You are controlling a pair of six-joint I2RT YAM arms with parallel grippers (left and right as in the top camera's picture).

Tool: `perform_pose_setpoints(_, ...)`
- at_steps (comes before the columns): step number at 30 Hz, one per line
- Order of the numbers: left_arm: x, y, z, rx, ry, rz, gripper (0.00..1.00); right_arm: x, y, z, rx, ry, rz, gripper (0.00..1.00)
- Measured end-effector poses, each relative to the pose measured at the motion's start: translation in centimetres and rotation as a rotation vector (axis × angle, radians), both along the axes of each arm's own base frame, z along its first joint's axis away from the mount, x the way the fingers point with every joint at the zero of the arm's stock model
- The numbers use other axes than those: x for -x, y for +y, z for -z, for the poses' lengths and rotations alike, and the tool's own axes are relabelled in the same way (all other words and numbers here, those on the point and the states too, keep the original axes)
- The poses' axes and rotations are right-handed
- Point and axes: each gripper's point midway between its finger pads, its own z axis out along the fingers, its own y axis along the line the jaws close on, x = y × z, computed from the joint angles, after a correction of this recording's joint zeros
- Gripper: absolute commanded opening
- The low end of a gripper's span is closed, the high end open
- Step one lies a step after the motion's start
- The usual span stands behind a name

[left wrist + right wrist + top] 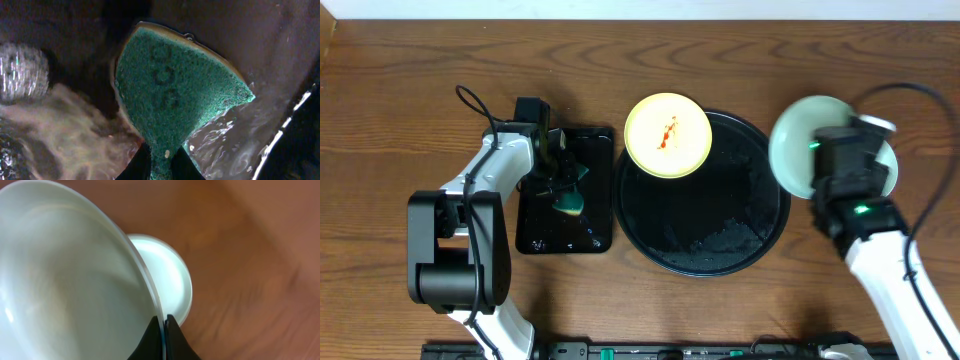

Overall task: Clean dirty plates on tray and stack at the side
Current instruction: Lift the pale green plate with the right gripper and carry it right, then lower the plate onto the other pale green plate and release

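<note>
Next, my right gripper goes down and to the right in the overhead view and lays the held plate onto the second light blue plate, since that one lies below.
A pale yellow plate [667, 135] with a red smear at its centre lies on the back left rim of the large round black tray [720, 240]. My right gripper [832, 140] [163, 326] is shut on the rim of a light blue plate [792, 150] [65, 280] and holds it tilted, right of the tray. A second light blue plate [891, 172] [172, 275] lies on the table under it. My left gripper [563, 180] [161, 167] is shut on a green sponge [570, 203] [175, 95] over the small rectangular tray.
The small rectangular black tray [595, 150] [280, 60] left of the round tray is wet, with soapy water [65, 120] and a shiny grey scourer-like thing [20, 70]. The round tray has wet foam [720, 240] at its front. Cables run by both arms.
</note>
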Motion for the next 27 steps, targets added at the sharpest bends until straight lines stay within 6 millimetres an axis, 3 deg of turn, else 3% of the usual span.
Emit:
perform_pose_setpoints(9, 0.0, 0.0, 0.0, 0.000, 0.000, 0.000, 0.07, 1.7, -6.8, 6.7, -0.411, -0.028, 0.399, 0.01)
perform_pose_setpoints(17, 0.0, 0.0, 0.0, 0.000, 0.001, 0.000, 0.07, 1.7, -9.3, 11.4, -0.586, -0.033, 0.564, 0.02)
perform_pose_setpoints(18, 0.0, 0.0, 0.0, 0.000, 0.001, 0.000, 0.07, 1.6, -9.3, 11.7, -0.597, -0.033, 0.570, 0.06)
perform_pose_setpoints(20, 0.0, 0.0, 0.0, 0.000, 0.001, 0.000, 0.07, 1.2, -9.4, 12.1, -0.620, -0.047, 0.577, 0.35)
perform_pose_setpoints(22, 0.0, 0.0, 0.0, 0.000, 0.001, 0.000, 0.07, 0.3, -9.2, 11.8, -0.638, -0.076, 0.545, 0.53)
perform_pose_setpoints(27, 0.0, 0.0, 0.0, 0.000, 0.001, 0.000, 0.07, -4.4, -6.7, 9.9, -0.750, -0.162, 0.261, 0.54)
